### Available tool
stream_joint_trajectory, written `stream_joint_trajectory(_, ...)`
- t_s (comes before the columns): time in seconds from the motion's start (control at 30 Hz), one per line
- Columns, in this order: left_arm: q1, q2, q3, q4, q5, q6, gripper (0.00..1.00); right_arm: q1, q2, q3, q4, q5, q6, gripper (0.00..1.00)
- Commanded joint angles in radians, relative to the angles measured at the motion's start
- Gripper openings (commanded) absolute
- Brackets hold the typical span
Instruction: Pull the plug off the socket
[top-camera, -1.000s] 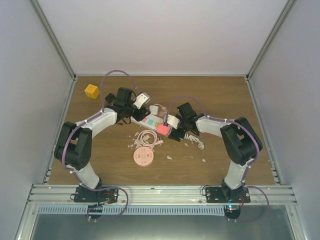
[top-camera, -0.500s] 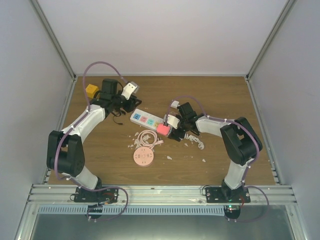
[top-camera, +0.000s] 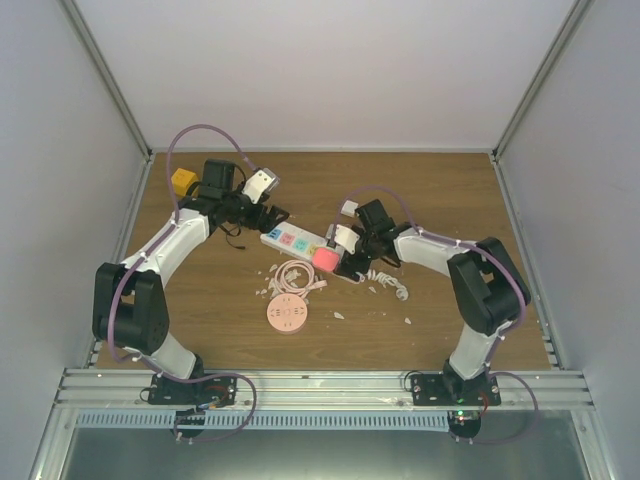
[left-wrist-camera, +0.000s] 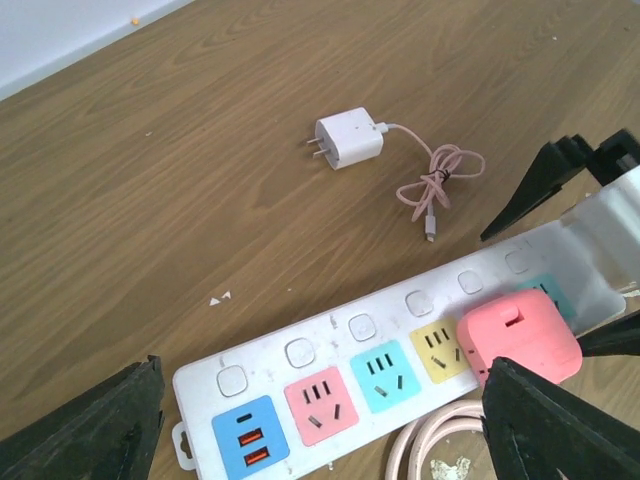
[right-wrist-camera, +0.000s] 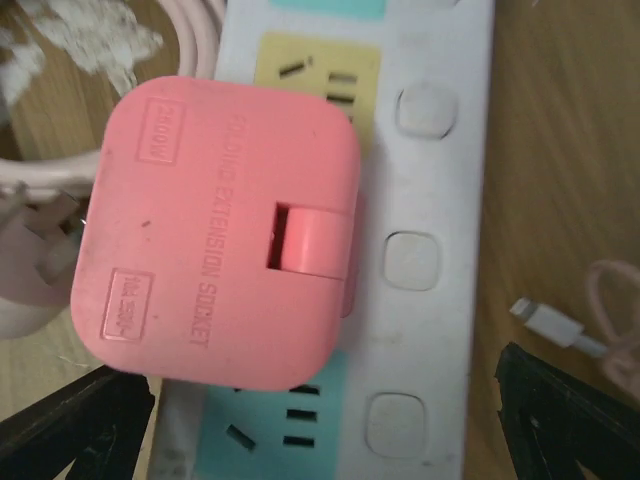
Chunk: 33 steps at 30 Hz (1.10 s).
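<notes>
My right gripper will lift off the power strip (top-camera: 290, 239), move outward and come down onto the charger plug's cable connector, because that connector is outward of its fingers.
A white power strip (top-camera: 290, 239) (left-wrist-camera: 322, 336) (right-wrist-camera: 432, 190) lies mid-table with a pink square adapter (top-camera: 325, 258) (left-wrist-camera: 520, 336) (right-wrist-camera: 215, 230) seated in its right end. A white charger plug (top-camera: 349, 208) (left-wrist-camera: 349, 143) lies loose on the wood behind the strip, prongs bare, its pink cable (left-wrist-camera: 440, 180) bundled beside it. My left gripper (top-camera: 271, 213) (left-wrist-camera: 320, 440) hovers open over the strip's left end, holding nothing. My right gripper (top-camera: 351, 265) (right-wrist-camera: 320, 430) is open, its fingers standing either side of the strip's right end next to the adapter.
A yellow cube (top-camera: 182, 181) sits at the back left. A coiled pink cord (top-camera: 295, 277) and a round pink disc (top-camera: 287, 315) lie in front of the strip. White crumbs (top-camera: 388, 287) are scattered near the right arm. Enclosure walls stand on three sides.
My left arm swung back to the left away from the strip, and its jaws have opened. The white charger now lies further right, behind the strip. The right arm has barely moved.
</notes>
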Motion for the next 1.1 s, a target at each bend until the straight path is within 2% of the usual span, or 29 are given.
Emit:
stream_joint_trajectory(0.0, 0.001, -0.038, -0.004, 0.015, 0.027, -0.004, 0.89, -0.024, -0.082, 0.058, -0.022, -0.063, 0.019, 0.96)
stream_joint_trajectory(0.17, 0.010, -0.058, -0.019, 0.015, 0.031, -0.012, 0.96, -0.058, -0.116, 0.063, -0.063, -0.079, -0.001, 0.99)
stream_joint_trajectory(0.37, 0.032, -0.085, -0.025, 0.015, 0.061, -0.032, 0.97, -0.154, -0.137, 0.110, -0.076, -0.111, -0.027, 0.97)
stream_joint_trajectory(0.57, 0.057, -0.113, -0.031, 0.010, 0.089, -0.039, 0.97, -0.253, 0.018, 0.298, -0.113, -0.102, -0.048, 0.94)
stream_joint_trajectory(0.77, 0.079, -0.129, -0.052, 0.012, 0.113, -0.041, 0.98, -0.286, 0.175, 0.454, -0.149, -0.067, -0.087, 0.88)
stream_joint_trajectory(0.97, 0.090, -0.132, -0.060, 0.010, 0.144, -0.042, 0.98, -0.291, 0.279, 0.511, -0.154, -0.082, -0.125, 0.79)
stream_joint_trajectory(1.07, 0.090, -0.131, -0.063, 0.012, 0.153, -0.042, 0.97, -0.291, 0.326, 0.519, -0.146, -0.087, -0.130, 0.72)
